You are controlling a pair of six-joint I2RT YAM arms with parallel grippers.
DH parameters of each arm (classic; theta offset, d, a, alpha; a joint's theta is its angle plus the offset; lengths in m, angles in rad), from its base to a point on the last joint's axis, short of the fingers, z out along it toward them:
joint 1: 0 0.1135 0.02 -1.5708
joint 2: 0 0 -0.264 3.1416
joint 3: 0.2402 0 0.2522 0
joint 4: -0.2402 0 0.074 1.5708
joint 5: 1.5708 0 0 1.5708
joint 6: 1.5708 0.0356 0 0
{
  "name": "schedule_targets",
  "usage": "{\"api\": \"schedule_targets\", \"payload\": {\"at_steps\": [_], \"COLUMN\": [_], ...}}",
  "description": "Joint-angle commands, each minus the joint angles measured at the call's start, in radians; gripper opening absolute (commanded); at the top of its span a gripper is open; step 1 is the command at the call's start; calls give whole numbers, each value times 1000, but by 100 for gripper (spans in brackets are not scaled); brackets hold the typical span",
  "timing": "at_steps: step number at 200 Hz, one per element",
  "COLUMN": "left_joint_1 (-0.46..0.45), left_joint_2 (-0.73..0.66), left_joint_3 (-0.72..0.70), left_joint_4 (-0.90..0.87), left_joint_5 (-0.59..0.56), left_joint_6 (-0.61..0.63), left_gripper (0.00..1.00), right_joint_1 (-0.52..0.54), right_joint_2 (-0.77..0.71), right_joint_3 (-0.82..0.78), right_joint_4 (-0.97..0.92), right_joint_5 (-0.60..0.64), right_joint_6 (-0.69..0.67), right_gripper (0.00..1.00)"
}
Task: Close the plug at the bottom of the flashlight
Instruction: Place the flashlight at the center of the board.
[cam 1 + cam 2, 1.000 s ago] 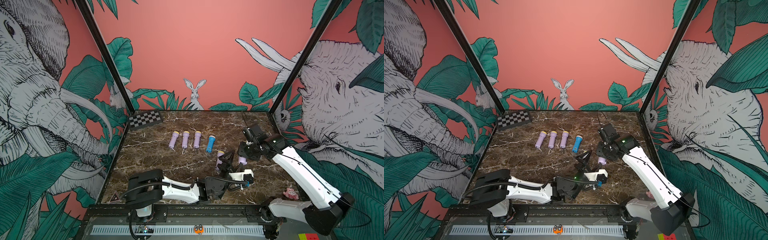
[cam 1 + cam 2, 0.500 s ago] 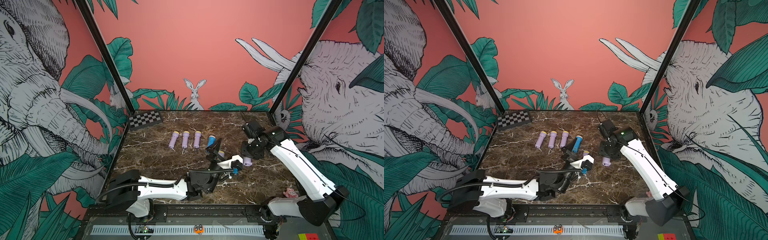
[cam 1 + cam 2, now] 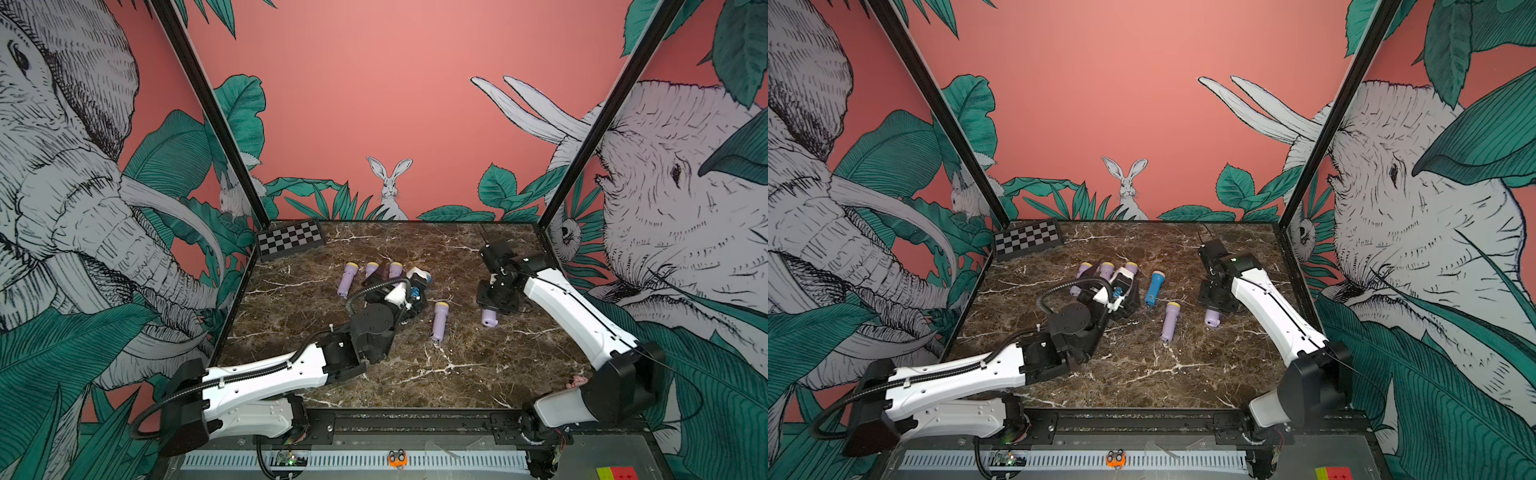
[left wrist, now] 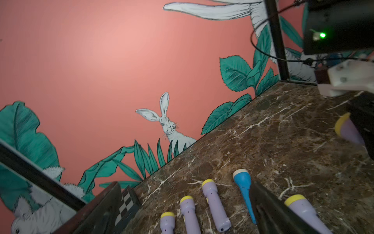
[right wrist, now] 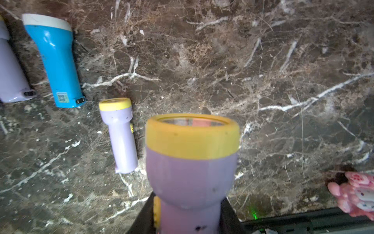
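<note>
The purple flashlight comes down in my right gripper toward the blue one for release next, since bare marble lies open below the gripper on that side.
My right gripper [image 3: 496, 297] is shut on a purple flashlight [image 5: 192, 162] with a yellow head, clamped round its handle. The flashlight's bottom end [image 3: 489, 320] pokes out below the jaws in both top views, and I cannot make out its plug. My left gripper [image 3: 1116, 282] is open and empty, hovering over a back row of three purple flashlights [image 4: 215, 204] and a blue one [image 3: 1154, 286]. Another purple flashlight [image 3: 439, 320] lies on the marble table [image 3: 415, 374] between the two arms.
A checkerboard card [image 3: 289, 241] lies at the back left corner. A small pink toy [image 5: 354, 192] sits near the front right edge, by the right arm's base. Black frame posts and printed walls close in the table.
My left arm has swung from beside the lone purple flashlight back and left to the row of flashlights, still open. The right gripper has kept its flashlight almost in place.
</note>
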State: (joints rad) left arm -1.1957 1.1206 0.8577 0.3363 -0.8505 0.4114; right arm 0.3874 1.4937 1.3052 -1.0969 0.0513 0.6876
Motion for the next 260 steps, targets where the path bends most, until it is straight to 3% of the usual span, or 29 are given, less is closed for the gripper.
{"api": "schedule_targets", "payload": {"at_steps": [1, 37, 71, 157, 223, 241, 260], "left_joint_1": [35, 127, 193, 218, 228, 228, 227], "left_joint_2": [-7, -20, -39, -45, -33, -26, -25], "left_joint_3": [33, 38, 41, 3, 3, 4, 1], "left_joint_4": [-223, -332, -416, -404, -408, -408, -408], "left_joint_5": [-19, -32, -22, -39, -48, -51, -56], "left_joint_6": [-156, -297, -375, -373, -358, -356, -355], "left_gripper": [99, 99, 100, 99, 99, 99, 99], "right_joint_1": [1, -1, -8, -10, -10, -10, -8], "right_joint_2": [124, 322, 452, 504, 534, 543, 543], "right_joint_3": [1, 93, 175, 128, 138, 132, 121], "right_joint_4": [98, 157, 177, 300, 292, 296, 305], "right_joint_5": [81, 187, 171, 203, 194, 188, 188], "right_joint_6": [-44, -81, -107, -106, -111, -111, -105], "right_gripper": [0, 0, 0, 0, 0, 9, 11]}}
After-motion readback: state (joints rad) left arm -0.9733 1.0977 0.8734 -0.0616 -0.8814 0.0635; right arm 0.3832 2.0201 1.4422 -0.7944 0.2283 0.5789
